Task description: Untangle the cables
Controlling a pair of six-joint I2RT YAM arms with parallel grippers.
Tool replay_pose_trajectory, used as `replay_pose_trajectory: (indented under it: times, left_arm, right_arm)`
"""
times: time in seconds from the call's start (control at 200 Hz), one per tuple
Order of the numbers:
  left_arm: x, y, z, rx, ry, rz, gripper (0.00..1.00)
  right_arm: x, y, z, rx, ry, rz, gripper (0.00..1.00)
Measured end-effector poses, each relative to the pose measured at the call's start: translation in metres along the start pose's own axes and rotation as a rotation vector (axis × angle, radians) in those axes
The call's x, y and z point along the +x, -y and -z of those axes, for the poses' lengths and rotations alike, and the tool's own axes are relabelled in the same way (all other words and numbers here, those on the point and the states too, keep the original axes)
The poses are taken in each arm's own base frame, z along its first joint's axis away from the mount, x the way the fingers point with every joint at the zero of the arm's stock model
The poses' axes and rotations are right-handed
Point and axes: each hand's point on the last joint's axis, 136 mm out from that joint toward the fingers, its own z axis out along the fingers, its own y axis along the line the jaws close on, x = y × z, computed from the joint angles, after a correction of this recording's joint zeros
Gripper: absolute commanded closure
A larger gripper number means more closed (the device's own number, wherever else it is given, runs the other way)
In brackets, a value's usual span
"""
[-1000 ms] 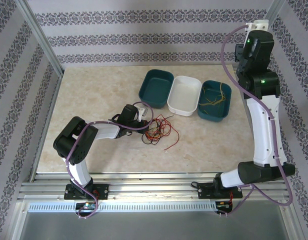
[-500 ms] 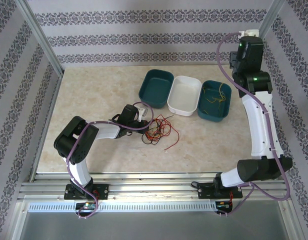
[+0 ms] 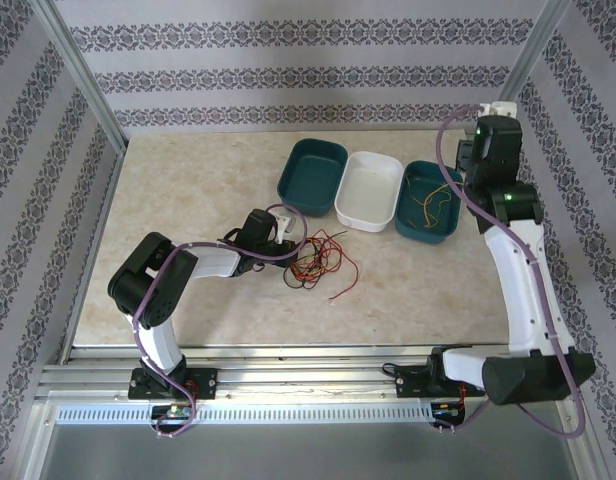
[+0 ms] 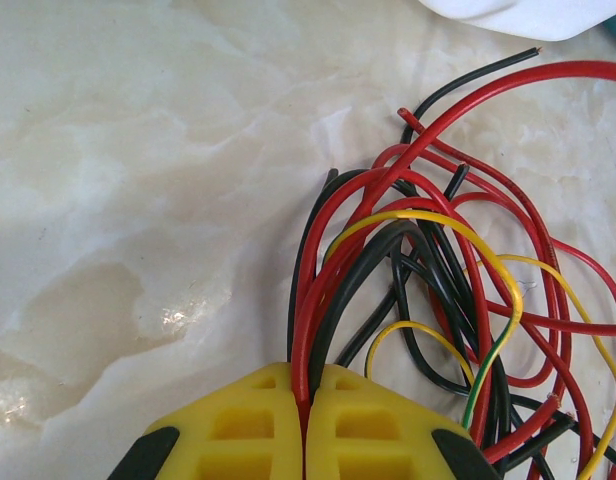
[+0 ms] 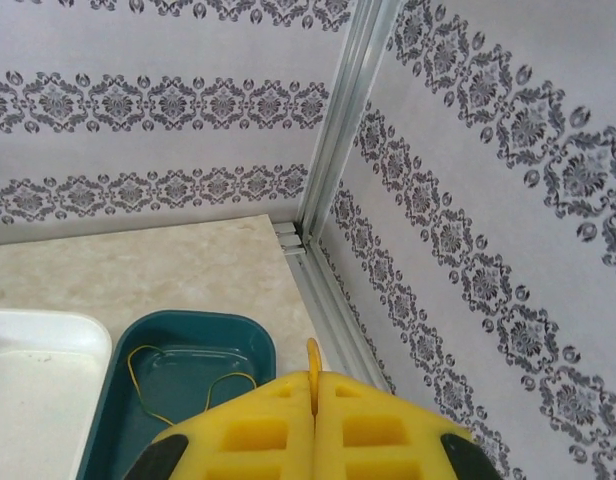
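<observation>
More yellow cable already lies in the nearer teal bin, so my right gripper will next tilt down, lower into it and then let go of the yellow cable there.
The cables lie as a red, black and yellow tangle on the marble table, right of my left gripper. In the left wrist view that gripper is shut on a red cable at the tangle's edge, with black strands pressed beside it. My right gripper is held above the back right corner. It is shut on a yellow cable, a short bit of which sticks out between the jaws. More yellow cable lies in the right teal bin.
Three bins stand in a row at the back: a teal one, a white one and the right teal one. The metal frame post and papered walls close in behind the right gripper.
The right arm's wrist has come down and toward the right teal bin, still shut. The left arm and the tangle have not moved.
</observation>
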Motion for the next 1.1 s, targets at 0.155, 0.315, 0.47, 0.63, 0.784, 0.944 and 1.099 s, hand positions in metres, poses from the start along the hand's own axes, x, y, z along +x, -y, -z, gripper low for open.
replay_pose_trajectory:
  times: [0.155, 0.315, 0.47, 0.63, 0.784, 0.944, 1.099]
  left_arm:
    - [0.0, 0.0, 0.0, 0.0, 0.0, 0.0, 1.0]
    - [0.0, 0.0, 0.0, 0.0, 0.0, 0.0, 1.0]
    - [0.0, 0.0, 0.0, 0.0, 0.0, 0.0, 1.0]
    - [0.0, 0.0, 0.0, 0.0, 0.0, 0.0, 1.0]
    - [0.0, 0.0, 0.0, 0.0, 0.0, 0.0, 1.0]
    - [0.0, 0.0, 0.0, 0.0, 0.0, -0.001, 1.0]
    - [0.0, 0.0, 0.0, 0.0, 0.0, 0.0, 1.0]
  right_arm:
    - [0.029, -0.005, -0.006, -0.012, -0.047, -0.017, 1.0]
    - [0.061, -0.018, -0.024, -0.033, -0.122, -0.029, 1.0]
    - [0.08, -0.029, -0.035, -0.056, -0.144, -0.076, 1.0]
    - [0.095, -0.038, -0.046, -0.076, -0.135, -0.111, 1.0]
    - [0.101, -0.042, -0.062, -0.079, -0.12, -0.135, 1.0]
    - [0.107, -0.044, -0.083, -0.074, -0.122, -0.159, 1.0]
    - [0.12, -0.053, -0.103, -0.089, -0.155, -0.165, 1.0]
